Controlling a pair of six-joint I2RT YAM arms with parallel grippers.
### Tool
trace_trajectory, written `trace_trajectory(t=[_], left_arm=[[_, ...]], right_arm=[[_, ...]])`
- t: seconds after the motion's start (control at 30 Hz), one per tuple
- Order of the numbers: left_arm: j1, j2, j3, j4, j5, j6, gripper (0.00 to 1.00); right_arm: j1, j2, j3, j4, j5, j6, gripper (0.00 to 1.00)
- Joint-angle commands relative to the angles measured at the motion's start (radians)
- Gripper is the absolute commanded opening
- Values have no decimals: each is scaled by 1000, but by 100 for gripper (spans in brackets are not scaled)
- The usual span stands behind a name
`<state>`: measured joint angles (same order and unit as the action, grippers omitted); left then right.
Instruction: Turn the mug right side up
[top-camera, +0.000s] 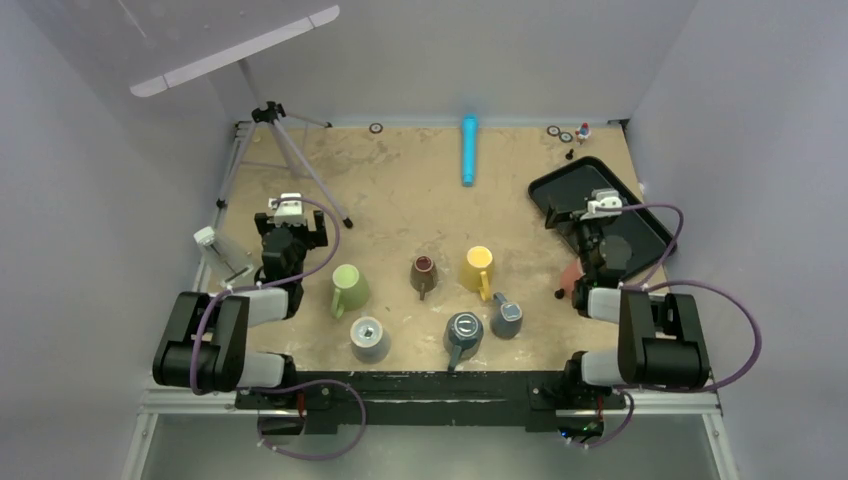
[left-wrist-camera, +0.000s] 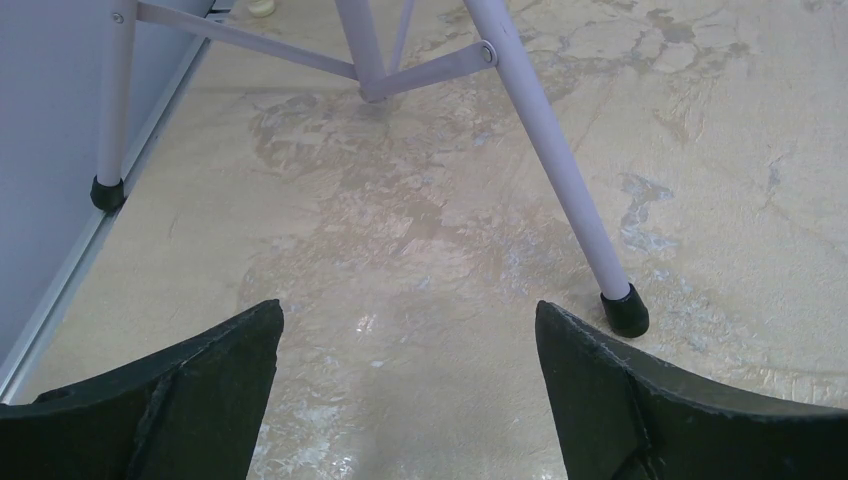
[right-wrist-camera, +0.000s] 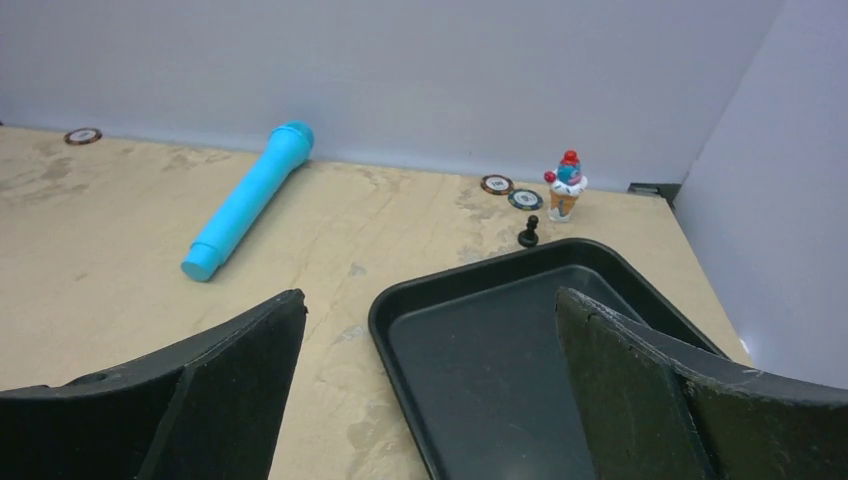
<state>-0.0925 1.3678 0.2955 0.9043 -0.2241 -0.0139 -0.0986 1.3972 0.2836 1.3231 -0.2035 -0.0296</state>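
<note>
The yellow mug's handle is below my right gripper and to its left in the top view, so my gripper should move back, across and down onto it next.
Several mugs stand in the near middle of the table, seen only in the top view: a green mug, a light grey mug showing its base ring, a brown mug, a yellow mug, a dark blue-grey mug and a small grey mug. My left gripper is open over bare table left of the green mug, with nothing between its fingers. My right gripper is open and empty above the left side of a black tray.
A white tripod stands just ahead of the left gripper. A blue cylinder lies at the back. By the far wall are a black pawn, an ice-cream toy and chips.
</note>
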Motion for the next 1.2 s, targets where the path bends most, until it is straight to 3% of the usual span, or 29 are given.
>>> trace_trajectory(t=[0.0,0.2,0.43,0.53,0.6,0.7,0.9,1.07,1.17], left_arm=[[4,-9,2,62,-6,7,100],[5,-9,2,61,-6,6,100],[5,-55,17,11,-42,1,100],[6,-161,133,-291,-44,8,100],[6,-165,291,-648,76,151,100],[7,-156,503,-1090,169,189,100],[7,-279,648,-1497,443,251,100],[6,-239,877,-1857,632,308,100],[7,-202,988,-1976,738,308,100]], right_arm=[[-3,-105,64,-116,131,64,99],[-3,-248,263,-516,123,81,97],[1,-368,417,-910,55,250,96],[53,-381,501,-1157,55,262,95],[135,-384,546,-1304,118,260,95],[273,-413,556,-1435,201,292,93],[490,-486,539,-1577,263,308,87],[717,-490,476,-1607,411,443,87],[827,-443,464,-1660,517,540,83]])
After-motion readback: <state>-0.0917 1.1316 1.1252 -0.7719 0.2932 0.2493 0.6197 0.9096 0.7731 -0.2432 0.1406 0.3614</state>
